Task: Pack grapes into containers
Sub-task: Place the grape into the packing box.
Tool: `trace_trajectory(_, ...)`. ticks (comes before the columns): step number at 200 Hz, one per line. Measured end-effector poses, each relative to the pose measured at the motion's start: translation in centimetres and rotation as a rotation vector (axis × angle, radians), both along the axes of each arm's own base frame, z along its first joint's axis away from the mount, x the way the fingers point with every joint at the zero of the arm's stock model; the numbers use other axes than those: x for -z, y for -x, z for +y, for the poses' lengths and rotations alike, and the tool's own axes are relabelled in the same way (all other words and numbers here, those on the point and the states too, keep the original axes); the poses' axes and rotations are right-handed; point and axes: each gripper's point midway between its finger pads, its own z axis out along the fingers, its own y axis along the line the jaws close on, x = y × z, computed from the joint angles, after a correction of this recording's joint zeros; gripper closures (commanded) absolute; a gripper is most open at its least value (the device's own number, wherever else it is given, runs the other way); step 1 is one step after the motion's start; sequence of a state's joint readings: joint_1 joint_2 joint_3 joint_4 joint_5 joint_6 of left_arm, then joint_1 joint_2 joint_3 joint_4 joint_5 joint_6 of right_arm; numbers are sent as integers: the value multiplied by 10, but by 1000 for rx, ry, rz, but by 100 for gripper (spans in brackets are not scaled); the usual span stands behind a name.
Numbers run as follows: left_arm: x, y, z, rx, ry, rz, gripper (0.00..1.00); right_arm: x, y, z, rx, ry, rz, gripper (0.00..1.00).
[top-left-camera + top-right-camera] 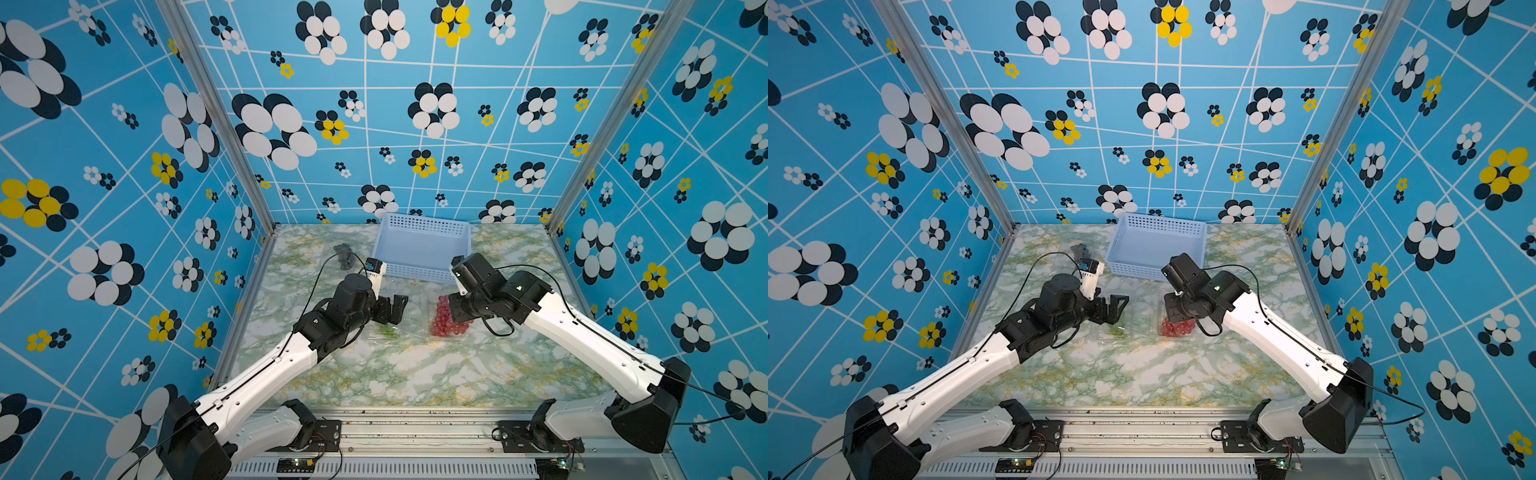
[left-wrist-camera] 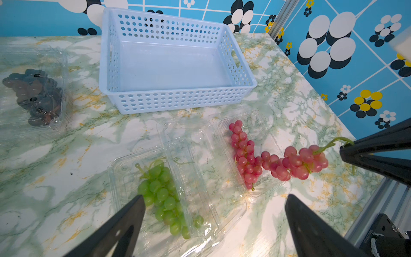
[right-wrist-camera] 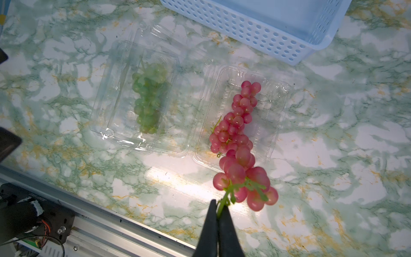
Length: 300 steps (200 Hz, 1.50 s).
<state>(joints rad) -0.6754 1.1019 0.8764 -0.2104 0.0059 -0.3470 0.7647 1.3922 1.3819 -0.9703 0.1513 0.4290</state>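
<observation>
I need to move my right gripper outward and down next, over the second red bunch (image 1: 442, 308) (image 3: 236, 116) in the open container, and release the green stem there, because its grapes overhang the container's near rim.
My right gripper (image 3: 219, 203) is shut on the green stem of a red grape bunch (image 3: 244, 178). That bunch hangs over the near rim of an open clear container (image 3: 280, 106), and its free end reaches a second red bunch (image 3: 238, 118) lying inside. Green grapes (image 2: 162, 191) lie in another clear container (image 2: 120, 169) with its lid partly over them. My left gripper (image 2: 214, 198) hovers open just above that box, holding nothing. At the far left, dark grapes (image 2: 35, 95) sit in a third clear container (image 2: 62, 66).
A light-blue perforated basket (image 1: 422, 249) stands empty at the back middle, just behind both wrists. The green-marbled tabletop (image 1: 415, 374) is bare toward its front edge, where a metal rail (image 1: 415, 419) runs. Patterned blue walls close in the back and sides.
</observation>
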Motion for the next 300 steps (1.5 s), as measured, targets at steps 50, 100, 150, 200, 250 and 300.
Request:
trace_trajectory(50,3,0,0,1,-7,3,0,47,-29,6,25,77,73,100)
trace_trajectory(100,4,-1,2,-2,-12,3,0,72,-72,-4,97,71,107,100)
trace_trajectory(150,18,-5,0,-2,-38,33,0,91,-96,2,103,32,148,100)
trace_trajectory(200,19,-8,3,-14,-41,37,1,113,-85,9,85,-3,199,100)
trace_trajectory(250,19,-9,3,-16,-39,37,0,133,-68,12,72,12,240,100)
trace_trajectory(300,19,-9,3,-17,-38,38,0,130,-75,16,80,-2,221,100)
